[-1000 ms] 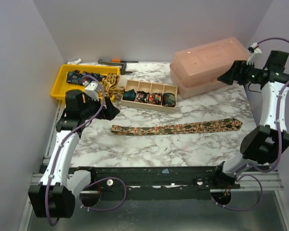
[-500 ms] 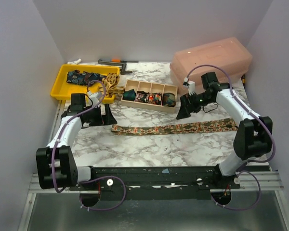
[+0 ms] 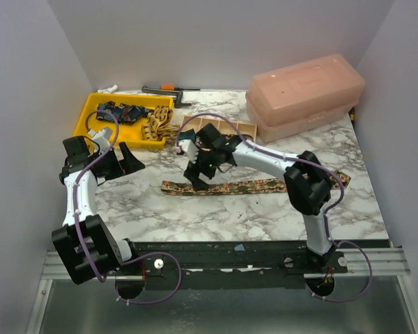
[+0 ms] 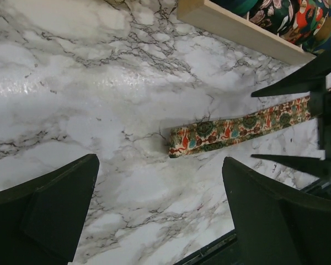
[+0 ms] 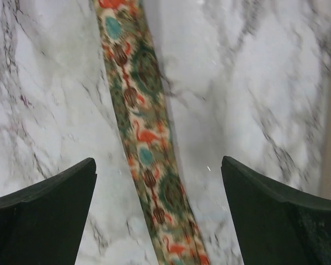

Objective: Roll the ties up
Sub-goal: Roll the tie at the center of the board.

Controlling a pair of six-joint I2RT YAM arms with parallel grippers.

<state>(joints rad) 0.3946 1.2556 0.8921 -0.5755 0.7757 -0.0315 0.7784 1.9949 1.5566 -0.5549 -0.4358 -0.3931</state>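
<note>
The tie's narrow end is below my left gripper and to its right in the top view. I should next move down that way and close on it.
A long flamingo-patterned tie (image 3: pixel 265 185) lies flat across the marble table, its narrow end at the left (image 4: pixel 179 142). My right gripper (image 3: pixel 197 177) hovers over that left part, open, with the tie (image 5: pixel 146 138) running between its fingers (image 5: pixel 55 199) and untouched. My left gripper (image 3: pixel 129 161) is open a little left of the tie's end, over bare marble; in its wrist view the gripper (image 4: pixel 160 165) holds nothing. Rolled ties (image 4: pixel 287 14) sit in a wooden divided box (image 3: pixel 247 129). A dark blue tie (image 3: pixel 122 111) and a tan tie (image 3: pixel 157 124) lie in a yellow tray (image 3: pixel 83 125).
A pink lidded plastic box (image 3: pixel 303 94) stands at the back right. Small tools (image 3: pixel 164 89) lie along the back wall behind the tray. Grey walls close in the left, right and back. A black rail (image 3: pixel 230 254) runs along the near edge.
My right arm swung from beside the pink box across to the tie's left part. The left gripper drew back to the left, away from the tie's end. Both stayed open.
</note>
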